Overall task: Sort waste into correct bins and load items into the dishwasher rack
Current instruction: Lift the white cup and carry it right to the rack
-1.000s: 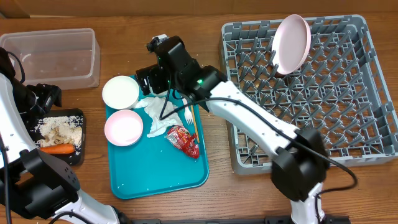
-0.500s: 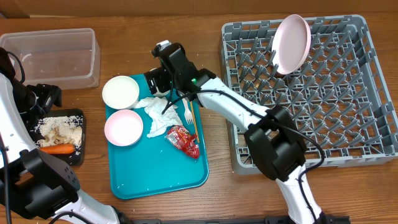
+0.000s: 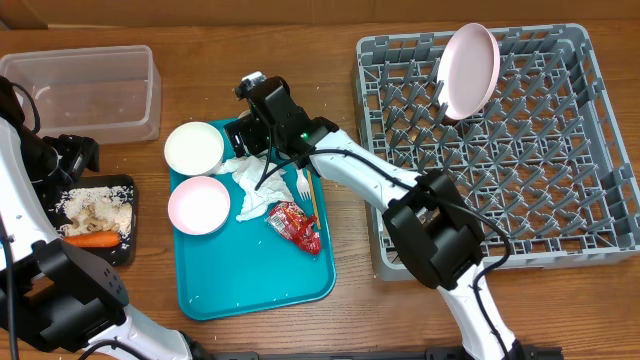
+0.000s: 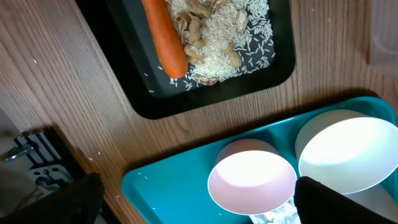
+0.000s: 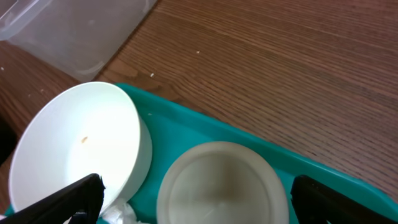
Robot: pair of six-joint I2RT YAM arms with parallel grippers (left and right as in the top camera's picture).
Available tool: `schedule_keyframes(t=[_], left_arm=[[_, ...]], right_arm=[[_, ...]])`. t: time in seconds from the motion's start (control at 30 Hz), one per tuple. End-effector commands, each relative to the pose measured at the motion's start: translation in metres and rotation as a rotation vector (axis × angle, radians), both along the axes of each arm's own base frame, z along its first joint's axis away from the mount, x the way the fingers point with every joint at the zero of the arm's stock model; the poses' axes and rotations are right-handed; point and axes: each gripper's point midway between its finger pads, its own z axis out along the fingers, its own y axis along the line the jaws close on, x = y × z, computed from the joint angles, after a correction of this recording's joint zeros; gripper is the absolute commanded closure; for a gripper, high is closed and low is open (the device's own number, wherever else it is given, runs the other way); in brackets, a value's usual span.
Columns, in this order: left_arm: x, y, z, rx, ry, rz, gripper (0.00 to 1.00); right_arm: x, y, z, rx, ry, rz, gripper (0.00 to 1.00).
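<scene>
The small white cup (image 5: 214, 183) is already in the open gap between the robot's fingers, so next the right gripper needs to go down around it and close its fingers on opposite sides.
My right gripper (image 3: 252, 130) hangs open over the far end of the teal tray (image 3: 260, 270). A small white cup (image 5: 214, 183) sits between its fingers (image 5: 68, 199), untouched. Beside the cup stands a white bowl (image 5: 74, 149), with a pink bowl (image 3: 199, 205) in front of it. Crumpled tissue (image 3: 255, 185), a white fork (image 3: 301, 183), a chopstick (image 3: 312, 195) and a red wrapper (image 3: 295, 225) lie on the tray. The carrot (image 4: 165, 37) and food scraps (image 4: 224, 37) lie in the black tray (image 3: 128, 255). My left gripper (image 4: 199, 205) is open and empty near that tray.
The clear tub (image 3: 85, 90) stands at the far left. The grey dishwasher rack (image 3: 600, 200) fills the right side, with a pink plate (image 3: 470, 68) upright between its far pegs. My right arm reaches across from the rack's front corner to the teal tray.
The right arm's elbow has swung left toward the rack's near corner, and its gripper has shifted slightly over the cup. The left arm has not moved.
</scene>
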Motion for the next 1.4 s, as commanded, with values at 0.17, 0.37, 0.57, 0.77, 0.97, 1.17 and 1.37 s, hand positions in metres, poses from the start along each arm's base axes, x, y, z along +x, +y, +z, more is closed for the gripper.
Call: schedule_keyframes(t=[0.17,0.37,0.57,0.77,0.97,1.17,1.37], left_arm=[[-0.002,0.000,0.006,0.019,-0.013,-0.003,0.00],[-0.002,0.000,0.006,0.019,-0.013,-0.003,0.00],[-0.002,0.000,0.006,0.019,-0.013,-0.003,0.00],[-0.002,0.000,0.006,0.019,-0.013,-0.003,0.00],[-0.002,0.000,0.006,0.019,-0.013,-0.003,0.00],[-0.002,0.000,0.006,0.019,-0.013,-0.003,0.00],[-0.002,0.000,0.006,0.019,-0.013,-0.003,0.00]], right_arm=[[0.003,-0.003,-0.028,-0.018,0.030,-0.045,0.07],[0.007,-0.003,-0.024,-0.012,0.018,-0.064,0.30],[0.007,-0.003,-0.024,0.000,0.035,-0.080,0.39],[0.003,-0.007,-0.008,-0.006,0.041,-0.081,0.50],[0.001,-0.035,0.067,0.023,0.009,-0.113,0.53],[-0.003,-0.097,0.165,0.071,-0.047,-0.192,0.59],[-0.013,-0.198,0.233,0.071,-0.067,-0.344,0.59]])
